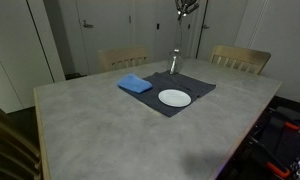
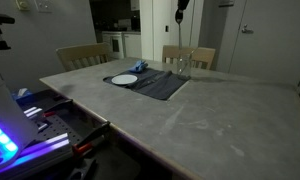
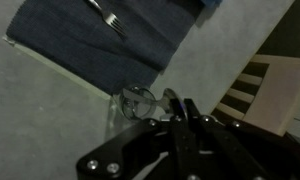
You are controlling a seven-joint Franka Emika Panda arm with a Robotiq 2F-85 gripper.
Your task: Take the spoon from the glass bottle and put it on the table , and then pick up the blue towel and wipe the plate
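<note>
The bare mat [image 1: 194, 82] beside the silver utensil is below my gripper and back, so next my gripper will lower back from the bottle [image 1: 174, 63] to release the spoon there.
The glass jar [image 1: 174, 63] stands at the back edge of the dark mat [image 1: 190, 85]; it also shows in an exterior view [image 2: 182, 62] and in the wrist view [image 3: 138, 100]. My gripper [image 1: 186, 7] hangs high above it, also seen in an exterior view [image 2: 181, 10]. In the wrist view the fingers [image 3: 182, 108] are shut, with a thin shiny spoon [image 3: 173, 101] between their tips. The white plate [image 1: 174, 97] lies on the mat, also seen in an exterior view [image 2: 124, 79]. The blue towel [image 1: 135, 84] lies folded beside the plate, also seen in an exterior view [image 2: 142, 67].
A silver utensil [image 3: 108, 17] lies on the mat in the wrist view. Wooden chairs [image 1: 240, 58] stand at the far side of the grey table [image 1: 90, 130]. Lit equipment [image 2: 10, 140] sits beside the table.
</note>
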